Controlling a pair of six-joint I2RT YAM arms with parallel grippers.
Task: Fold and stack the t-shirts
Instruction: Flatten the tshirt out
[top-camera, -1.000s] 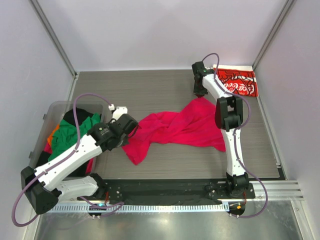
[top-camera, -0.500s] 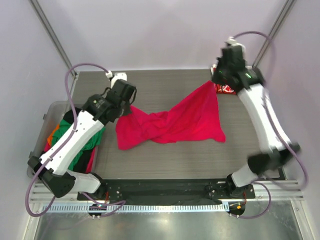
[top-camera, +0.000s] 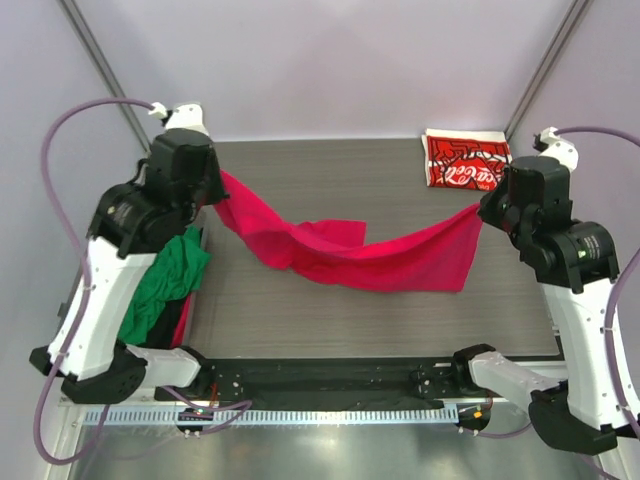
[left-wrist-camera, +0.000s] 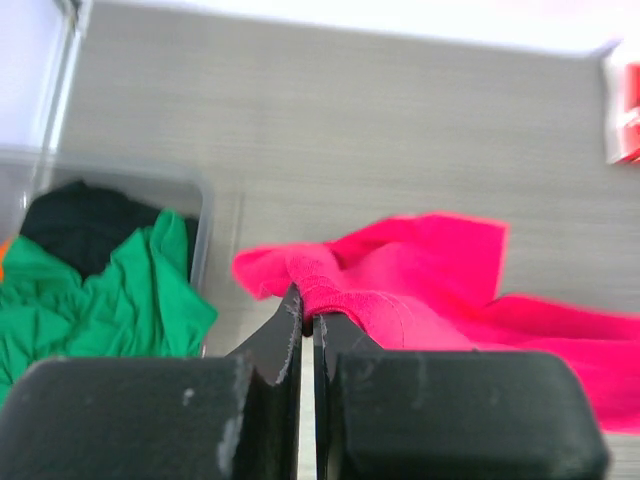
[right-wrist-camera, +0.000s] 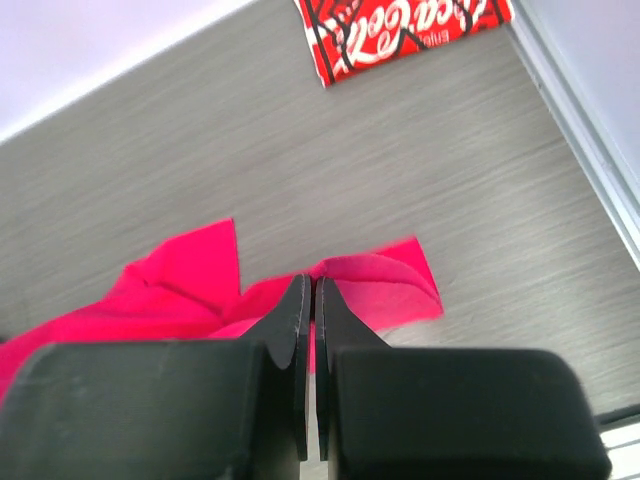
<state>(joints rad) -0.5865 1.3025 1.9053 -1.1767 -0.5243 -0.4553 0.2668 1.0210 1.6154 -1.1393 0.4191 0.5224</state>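
My right gripper lifts high next, then sweeps outward and down to release the cloth's edge in the air above the bare table beside the Coca-Cola t-shirt, since it sags bunched.
A plain crimson-pink t-shirt (top-camera: 350, 250) hangs stretched between my two grippers, raised above the table, sagging in the middle. My left gripper (top-camera: 215, 182) is shut on its left edge; the left wrist view shows the cloth (left-wrist-camera: 400, 300) pinched at the fingertips (left-wrist-camera: 308, 312). My right gripper (top-camera: 485, 208) is shut on its right edge, and the cloth (right-wrist-camera: 380, 290) is pinched at its fingertips (right-wrist-camera: 312, 290). A folded red Coca-Cola t-shirt (top-camera: 465, 160) with a white edge lies at the far right of the table, also in the right wrist view (right-wrist-camera: 400, 30).
A clear bin (left-wrist-camera: 190, 190) at the left holds a green t-shirt (top-camera: 165, 285) over black cloth (left-wrist-camera: 80, 220) and a sliver of orange. The grey table (top-camera: 330, 320) ends at a metal rail (top-camera: 350, 412) in front. Walls close in left, right and back.
Both arms have lifted and swung outward, left arm to the far left, right arm to the right. The crimson-pink shirt has risen off the table and is stretched between them.
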